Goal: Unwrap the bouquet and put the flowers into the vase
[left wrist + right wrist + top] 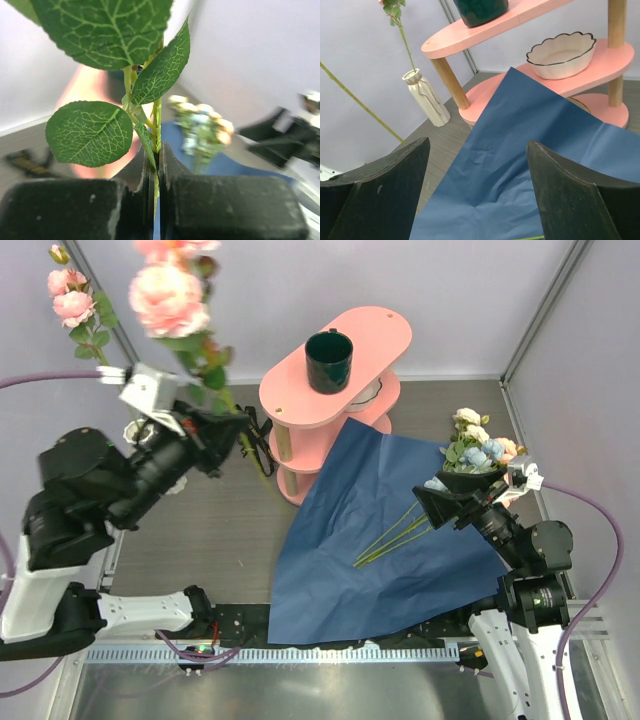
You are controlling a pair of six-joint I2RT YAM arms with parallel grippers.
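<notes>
The rose (165, 298) hangs outside the vase, so the robot's left gripper will go to the left in the top view and down, and let go of the rose's stem in the vase's opening.
My left gripper (232, 427) is raised over the table's left side and shut on the green stem (157, 127) of a big pink rose (165, 298); its leaves (90, 132) fill the left wrist view. The blue wrapping paper (370, 540) lies spread flat, with several green stems (395, 533) across it. Their cream, pale-blue and peach blooms (480, 447) rest at the paper's far right corner. My right gripper (432, 502) hovers open over those stems, holding nothing. The ribbed cream vase (425, 97) stands left of the shelf and holds one stem (406, 45). In the top view my left arm mostly hides the vase.
A pink three-tier shelf (380, 325) stands at the back centre with a dark green mug (328, 360) on top and a white scalloped bowl (562, 47) on its middle tier. The black ribbon (260, 445) lies by the shelf's foot. Small pink blooms (70, 295) rise at far left.
</notes>
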